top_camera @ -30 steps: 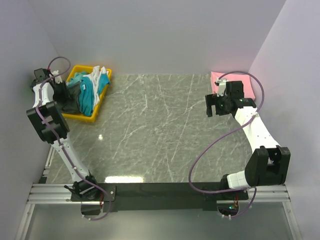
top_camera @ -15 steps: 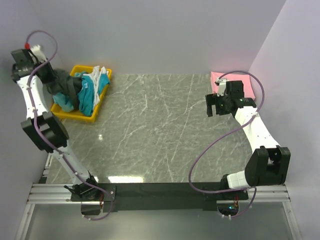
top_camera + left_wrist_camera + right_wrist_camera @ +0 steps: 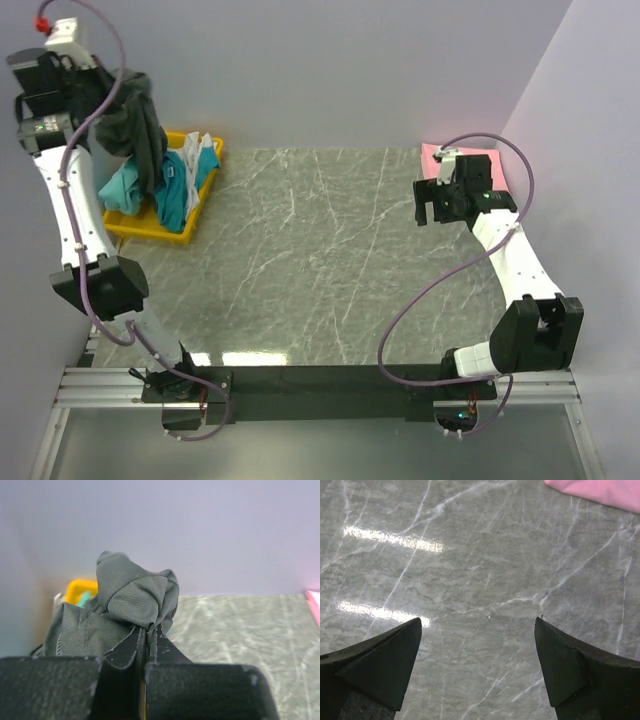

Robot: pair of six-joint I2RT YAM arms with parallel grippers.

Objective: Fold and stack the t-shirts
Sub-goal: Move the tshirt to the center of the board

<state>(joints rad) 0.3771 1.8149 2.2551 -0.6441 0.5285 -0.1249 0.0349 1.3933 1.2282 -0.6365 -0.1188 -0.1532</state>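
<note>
The grey t-shirt should go toward the right in the top view, then down beside the tray [image 3: 160, 236]. My left gripper should release it there, where the marble table is bare.
My left gripper [image 3: 112, 92] is raised high above the yellow tray [image 3: 160, 236] at the back left, shut on the dark charcoal grey t-shirt [image 3: 140, 130]. That shirt hangs bunched from the jaws, its lower end over the tray. In the left wrist view the grey cloth [image 3: 132, 592] is pinched between the closed fingers of the left gripper [image 3: 147, 630]. A teal t-shirt [image 3: 172, 190] and a white one [image 3: 202, 150] lie crumpled in the tray. A pink t-shirt [image 3: 438, 156] lies flat at the back right. My right gripper [image 3: 428, 205] hovers beside it, open and empty [image 3: 477, 622].
The marble table top [image 3: 320, 260] spreads between the two arms. Walls close in on the left, back and right. The pink cloth's edge [image 3: 600, 490] shows at the top right of the right wrist view. The tray rim [image 3: 82, 587] peeks out behind the grey cloth.
My left gripper shut on the dark grey t-shirt in the tray and rose, pulling it up and out. The right arm barely shifted and stayed open.
</note>
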